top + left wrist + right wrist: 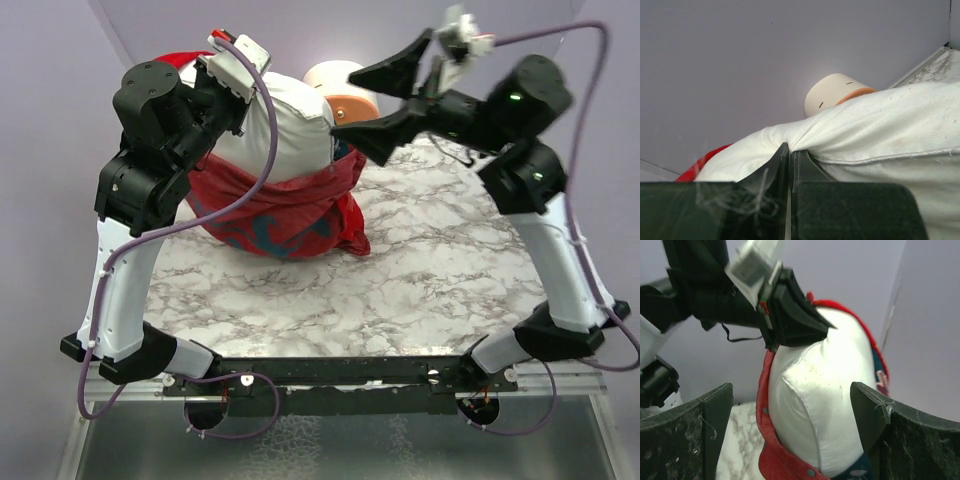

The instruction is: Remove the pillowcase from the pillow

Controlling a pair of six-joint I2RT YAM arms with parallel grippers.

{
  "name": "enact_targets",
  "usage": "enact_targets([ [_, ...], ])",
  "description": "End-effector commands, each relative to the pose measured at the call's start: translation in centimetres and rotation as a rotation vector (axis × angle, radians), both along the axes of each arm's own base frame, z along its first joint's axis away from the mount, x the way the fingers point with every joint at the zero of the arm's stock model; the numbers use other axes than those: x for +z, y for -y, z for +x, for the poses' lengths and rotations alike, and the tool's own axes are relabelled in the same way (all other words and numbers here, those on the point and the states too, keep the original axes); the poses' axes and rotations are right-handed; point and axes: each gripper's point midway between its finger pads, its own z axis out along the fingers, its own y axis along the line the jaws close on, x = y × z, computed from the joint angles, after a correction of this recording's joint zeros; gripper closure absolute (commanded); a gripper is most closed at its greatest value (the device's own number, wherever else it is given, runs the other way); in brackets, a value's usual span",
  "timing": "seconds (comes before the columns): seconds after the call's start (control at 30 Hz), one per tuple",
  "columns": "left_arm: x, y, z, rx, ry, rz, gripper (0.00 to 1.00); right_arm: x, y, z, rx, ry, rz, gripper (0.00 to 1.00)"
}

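The pillow's bare top corner will pass between the open fingers of my right gripper as I next move it toward my left gripper.
The white pillow (295, 125) is lifted at the back left, its upper half bare. The red pillowcase (285, 215) hangs bunched round its lower half and rests on the table. My left gripper (240, 105) is shut on a pinch of the pillow's top edge; in the left wrist view its jaws (789, 151) close on white fabric of the pillow (880, 125), with a bit of pillowcase (702, 162) behind. My right gripper (345, 102) is open and empty just right of the pillow. In the right wrist view it (790, 392) frames the pillow (830, 385) without touching; the pillowcase's snap-buttoned hem (772, 450) shows below.
A cream-and-orange cylinder (345, 88) stands behind the pillow, close to my right gripper's fingers; it also shows in the left wrist view (832, 90). The marble tabletop (420, 270) runs to purple walls at the back and sides.
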Motion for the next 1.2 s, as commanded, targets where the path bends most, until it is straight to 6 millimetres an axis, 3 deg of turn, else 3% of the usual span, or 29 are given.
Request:
enact_targets([
  [0.0, 1.7, 0.6, -0.7, -0.049, 0.042, -0.045, 1.0, -5.1, -5.7, 1.4, 0.093, -0.067, -0.112, 0.0],
  [0.1, 1.1, 1.3, -0.8, -0.082, 0.025, -0.045, 1.0, -6.4, -7.9, 3.5, -0.006, -0.053, -0.155, 0.0],
  [0.3, 0.6, 2.4, -1.7, -0.16, -0.003, -0.06, 1.0, -9.7, -9.3, 7.2, -0.112, -0.06, -0.23, 0.0],
  [0.37, 0.5, 2.8, -2.1, -0.186, -0.012, -0.067, 1.0, -10.2, -9.6, 7.8, -0.126, -0.053, -0.22, 0.01],
  [0.5, 1.4, 4.1, -3.5, -0.282, -0.016, -0.105, 1.0, -10.9, -10.1, 8.5, -0.133, -0.047, -0.19, 0.13],
  [0.67, 2.3, 4.7, -5.1, -0.352, -0.013, -0.12, 1.0, -10.1, -9.5, 10.6, -0.245, -0.021, -0.159, 0.1],
  [0.73, 2.2, 4.9, -5.5, -0.375, -0.016, -0.115, 1.0, -9.9, -10.2, 10.4, -0.204, -0.019, -0.157, 0.23],
  [0.83, 2.2, 4.7, -5.4, -0.365, -0.005, -0.113, 1.0, -10.4, -10.9, 10.9, -0.196, -0.046, -0.157, 0.56],
  [0.87, 2.2, 4.5, -5.0, -0.344, 0.003, -0.106, 0.9, -10.5, -10.7, 11.2, -0.217, -0.054, -0.153, 0.73],
  [0.9, 2.2, 4.0, -4.7, -0.316, 0.013, -0.09, 0.71, -10.7, -10.2, 11.7, -0.248, -0.065, -0.143, 0.91],
  [0.93, 2.1, 3.4, -4.2, -0.274, 0.029, -0.066, 0.47, -10.8, -9.4, 12.2, -0.276, -0.078, -0.13, 0.98],
  [0.97, 2.1, 2.6, -3.7, -0.224, 0.045, -0.052, 0.35, -11.0, -8.5, 12.9, -0.296, -0.096, -0.114, 0.99],
  [1.07, 2.2, -0.6, -2.1, -0.029, 0.099, -0.015, 0.26, -11.4, -5.5, 14.9, -0.356, -0.161, -0.075, 0.99],
  [1.17, 3.0, -3.4, -2.3, 0.097, 0.161, 0.014, 0.25, -11.3, -3.4, 16.2, -0.423, -0.197, -0.056, 0.99],
])
